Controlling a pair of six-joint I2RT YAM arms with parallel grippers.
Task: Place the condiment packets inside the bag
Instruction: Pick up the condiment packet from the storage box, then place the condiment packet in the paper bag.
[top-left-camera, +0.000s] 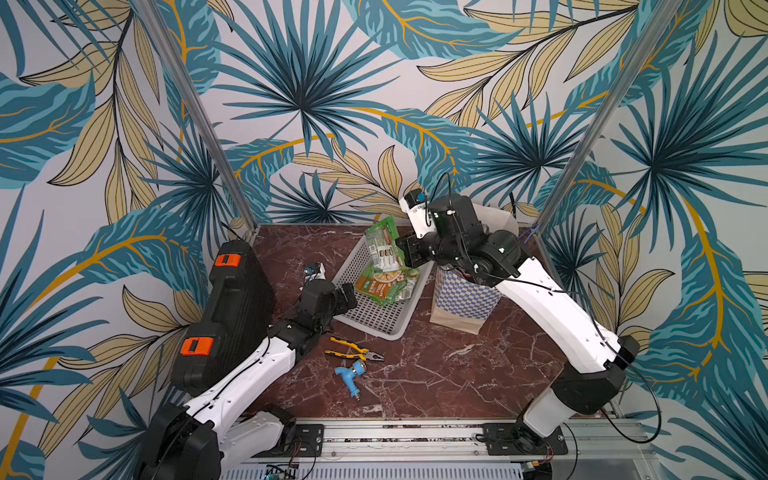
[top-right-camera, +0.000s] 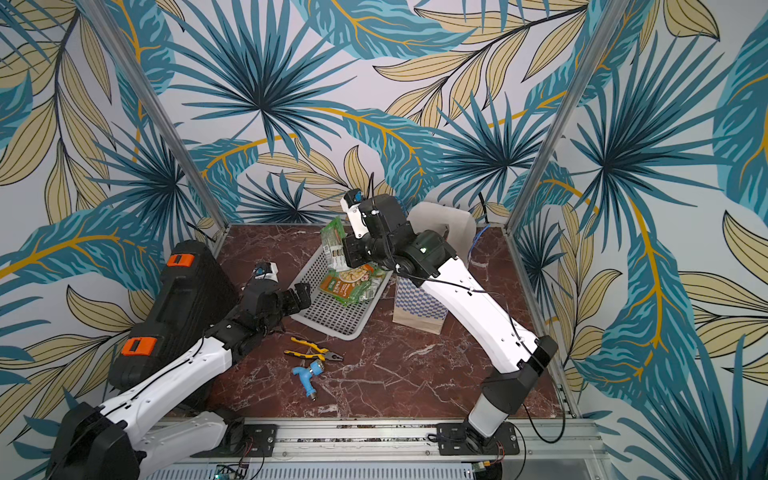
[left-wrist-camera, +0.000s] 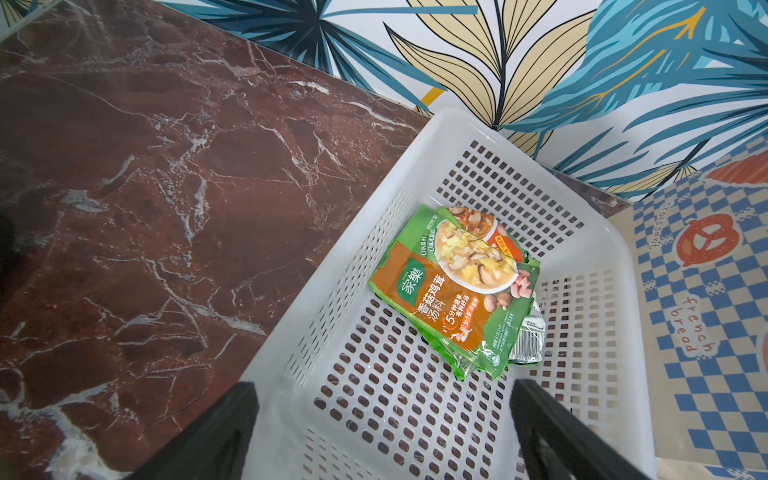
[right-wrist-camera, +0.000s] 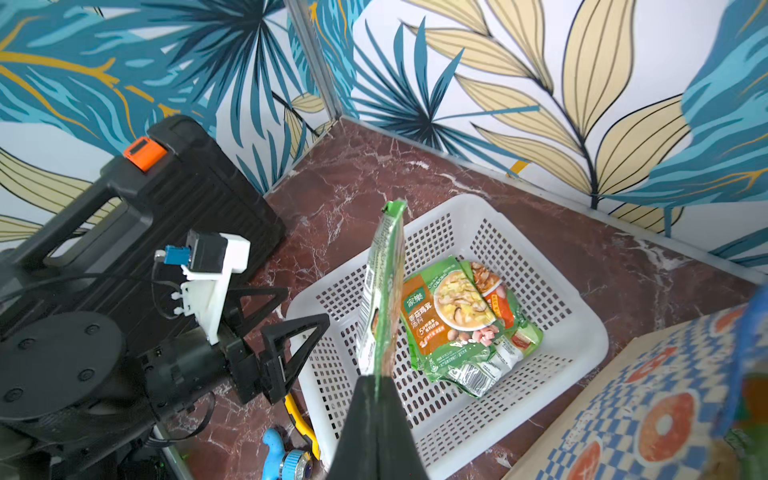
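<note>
My right gripper swings the green packet across over the bag's open top (top-right-camera: 458, 229) (right-wrist-camera: 749, 416) next and releases it inside, since that stands past the basket's side rim from the gripper.
My right gripper (top-left-camera: 402, 251) (top-right-camera: 347, 252) (right-wrist-camera: 376, 377) is shut on the lower edge of one green condiment packet (top-left-camera: 383, 239) (top-right-camera: 333, 239) (right-wrist-camera: 384, 286), which stands edge-up in the air over the basket's far side. More condiment packets (top-left-camera: 386, 286) (top-right-camera: 353, 286) (left-wrist-camera: 453, 286) (right-wrist-camera: 453, 316), green and orange with a soup photo, lie stacked in the white basket (top-left-camera: 376, 326) (left-wrist-camera: 451, 120) (right-wrist-camera: 582, 332). The bag (top-left-camera: 459, 305) (top-right-camera: 417, 309) (left-wrist-camera: 706, 291) (right-wrist-camera: 648, 411) stands upright just right of the basket, partly behind my right arm. My left gripper (top-left-camera: 347, 296) (top-right-camera: 300, 297) (left-wrist-camera: 384, 395) hangs open and holds nothing over the basket's near left corner.
A black tool case (top-left-camera: 232, 307) with orange latches leans at the left wall. Yellow-handled pliers (top-left-camera: 353, 353) and a blue tap fitting (top-left-camera: 351, 374) lie on the marble in front of the basket. Metal frame posts rise at the back corners.
</note>
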